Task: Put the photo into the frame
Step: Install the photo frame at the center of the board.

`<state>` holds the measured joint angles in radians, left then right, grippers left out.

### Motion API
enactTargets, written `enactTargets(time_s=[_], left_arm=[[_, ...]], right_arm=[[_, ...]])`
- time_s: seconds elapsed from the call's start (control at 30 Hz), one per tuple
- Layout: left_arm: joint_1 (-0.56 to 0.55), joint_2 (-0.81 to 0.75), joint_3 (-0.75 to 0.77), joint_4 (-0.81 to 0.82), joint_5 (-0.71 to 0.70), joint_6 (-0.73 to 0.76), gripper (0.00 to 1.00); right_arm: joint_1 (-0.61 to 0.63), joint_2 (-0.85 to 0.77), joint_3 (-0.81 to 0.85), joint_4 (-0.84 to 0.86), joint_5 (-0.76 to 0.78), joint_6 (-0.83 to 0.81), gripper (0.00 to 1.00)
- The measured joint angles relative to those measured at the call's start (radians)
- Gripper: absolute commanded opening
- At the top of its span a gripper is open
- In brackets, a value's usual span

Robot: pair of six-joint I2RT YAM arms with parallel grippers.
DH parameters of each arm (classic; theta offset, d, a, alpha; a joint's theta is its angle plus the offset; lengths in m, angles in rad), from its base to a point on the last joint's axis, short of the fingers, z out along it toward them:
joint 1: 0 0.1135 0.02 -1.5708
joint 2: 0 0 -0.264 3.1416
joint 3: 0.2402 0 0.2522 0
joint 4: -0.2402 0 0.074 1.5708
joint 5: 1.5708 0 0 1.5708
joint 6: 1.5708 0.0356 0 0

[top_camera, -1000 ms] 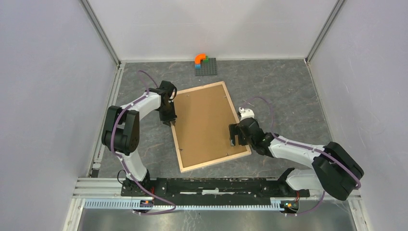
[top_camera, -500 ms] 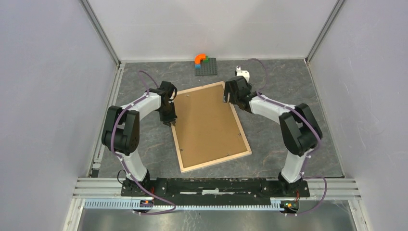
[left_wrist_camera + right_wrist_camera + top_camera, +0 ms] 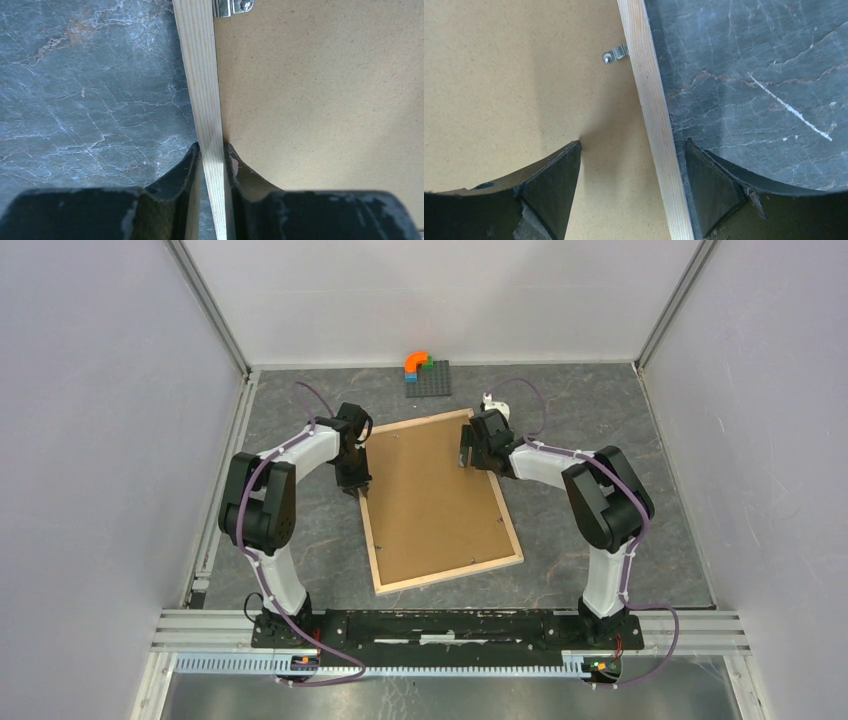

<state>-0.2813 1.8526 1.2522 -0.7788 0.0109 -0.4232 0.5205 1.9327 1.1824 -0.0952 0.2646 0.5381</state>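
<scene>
My left gripper pushes the frame's bar between its shut fingers outward toward the back wall next, because that hold brings the frame (image 3: 372,540) along, and releases it there.
The frame (image 3: 372,540) of pale wood lies face down on the grey table, with the brown backing board (image 3: 430,500) filling it. The photo is hidden. My left gripper (image 3: 357,485) is shut on the frame's left rail (image 3: 204,90), one finger outside it and one on the board. My right gripper (image 3: 466,458) is open and straddles the right rail (image 3: 651,115) near the far right corner, one finger over the board and one over the table. Small metal clips (image 3: 616,54) hold the board at the rails.
A grey baseplate (image 3: 428,379) with an orange, green and blue brick piece (image 3: 416,362) sits at the back near the wall. White walls enclose the table on three sides. A metal rail runs along the near edge.
My right arm has swung from the frame's near right side up to its far right corner and settled over the rail. My left gripper stays on the left rail.
</scene>
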Motion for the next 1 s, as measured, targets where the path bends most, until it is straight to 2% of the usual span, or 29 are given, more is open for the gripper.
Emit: enactTargets(time_s=[0.6, 0.87, 1.0], left_arm=[[-0.002, -0.003, -0.009, 0.011, -0.004, 0.0, 0.02], [-0.002, -0.004, -0.011, 0.014, -0.01, 0.0, 0.02], [-0.002, 0.019, 0.023, -0.021, -0.017, 0.0, 0.02]], right_arm=[[-0.034, 0.104, 0.124, 0.032, 0.087, -0.016, 0.63], [-0.041, 0.127, 0.156, 0.035, 0.077, -0.031, 0.62], [-0.043, 0.12, 0.128, 0.074, 0.024, -0.028, 0.63]])
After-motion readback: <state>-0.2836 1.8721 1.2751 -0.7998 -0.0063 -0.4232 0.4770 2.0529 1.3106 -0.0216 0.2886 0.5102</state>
